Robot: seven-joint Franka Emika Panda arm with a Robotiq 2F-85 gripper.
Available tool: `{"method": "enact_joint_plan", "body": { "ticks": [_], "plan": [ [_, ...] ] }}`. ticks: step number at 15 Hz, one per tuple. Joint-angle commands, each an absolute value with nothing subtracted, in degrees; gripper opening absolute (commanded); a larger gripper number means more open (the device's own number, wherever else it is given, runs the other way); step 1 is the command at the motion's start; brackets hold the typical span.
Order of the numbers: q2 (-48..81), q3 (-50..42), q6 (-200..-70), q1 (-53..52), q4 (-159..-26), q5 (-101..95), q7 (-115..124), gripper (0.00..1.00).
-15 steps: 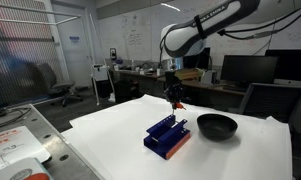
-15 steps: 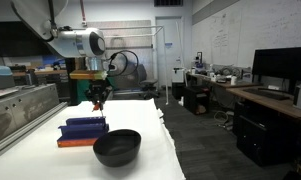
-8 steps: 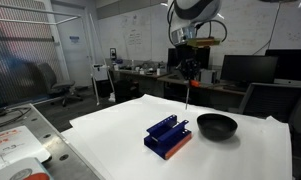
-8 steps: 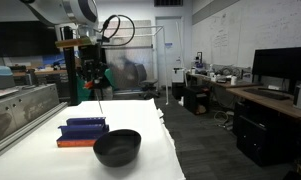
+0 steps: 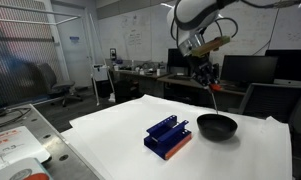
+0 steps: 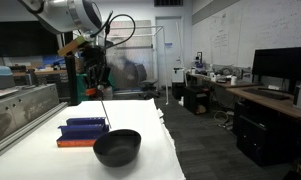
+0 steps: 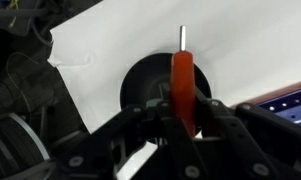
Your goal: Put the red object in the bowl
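My gripper lowers the red object down into the black bowl's opening (image 5: 217, 123) (image 7: 153, 83) next and releases it there, since its red handle still hangs high above the bowl's rim.
My gripper (image 5: 208, 74) is shut on the red object (image 5: 216, 98), a tool with a red-orange handle and a thin metal shaft that hangs down from the jaws. It hovers above the black bowl (image 5: 216, 127), which sits on the white table. In an exterior view the gripper (image 6: 96, 78) holds the thin piece (image 6: 103, 108) over the bowl (image 6: 117, 148). In the wrist view the red object (image 7: 182, 82) stands between the jaws (image 7: 182, 112), with the bowl (image 7: 140, 85) directly beneath it.
A blue slotted rack with an orange underside (image 5: 167, 137) lies on the white table (image 5: 120, 140) beside the bowl; it also shows in an exterior view (image 6: 82, 131). Its edge shows in the wrist view (image 7: 290, 98). Desks, monitors and chairs stand behind the table.
The gripper has risen from just above the blue rack and moved sideways to above the bowl, carrying the red object with it.
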State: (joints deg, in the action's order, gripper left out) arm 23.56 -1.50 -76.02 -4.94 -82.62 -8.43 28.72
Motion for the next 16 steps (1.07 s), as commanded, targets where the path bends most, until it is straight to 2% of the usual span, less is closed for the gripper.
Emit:
{"method": "enact_joint_plan", "body": {
  "ticks": [1,5,6,7,14,16],
  "plan": [
    [33.3,-3.1,-69.0,-5.2,-76.0,-7.5,32.2,0.13],
    [41.6,-3.9,-70.1,-4.4,-71.8,-5.2,31.1,0.14],
    [42.6,-3.9,-70.6,-4.2,-71.0,-4.4,30.9,0.46],
    [43.4,-3.9,-71.1,-4.0,-70.1,-3.4,30.7,0.47],
    [35.9,-2.5,-78.2,-1.6,-72.0,5.5,26.2,0.98],
    [31.4,-2.1,-80.0,-1.2,-74.6,8.2,24.4,1.00]
  ]
}}
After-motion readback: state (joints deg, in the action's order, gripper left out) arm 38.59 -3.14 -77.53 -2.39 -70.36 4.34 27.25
